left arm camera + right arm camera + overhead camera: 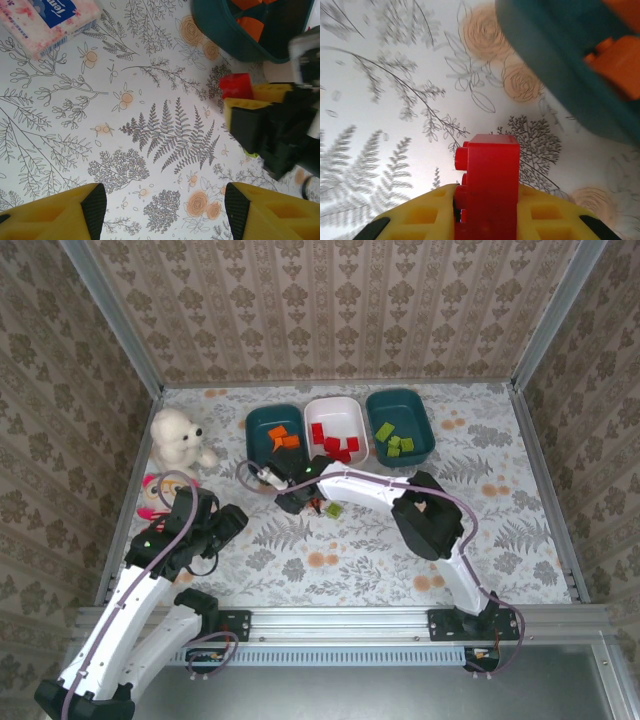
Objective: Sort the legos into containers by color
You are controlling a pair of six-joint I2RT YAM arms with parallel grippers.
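Note:
The red lego should go into the white container (332,426), which lies outward, so next I should lift my right gripper outward, lower it into the container and let go of the lego where red ones lie.
My right gripper (487,205) is shut on a red lego (490,175), clamped between its yellow fingers just above the floral table, in front of the left teal container (555,65). From above, that gripper (295,498) sits just below the row of containers. The left teal one (256,428) holds orange legos (285,437), the white one (352,410) holds red legos (335,443), and the right teal one (420,412) holds green legos (392,438). A green lego (333,509) lies on the table by the right arm. My left gripper (160,210) is open over bare cloth, with the held red lego (236,86) ahead of it.
A white teddy bear (180,440) and a pink plush toy (150,495) sit at the left side. A tissue pack (50,20) lies on the cloth ahead of the left gripper. Metal rails and patterned walls enclose the table.

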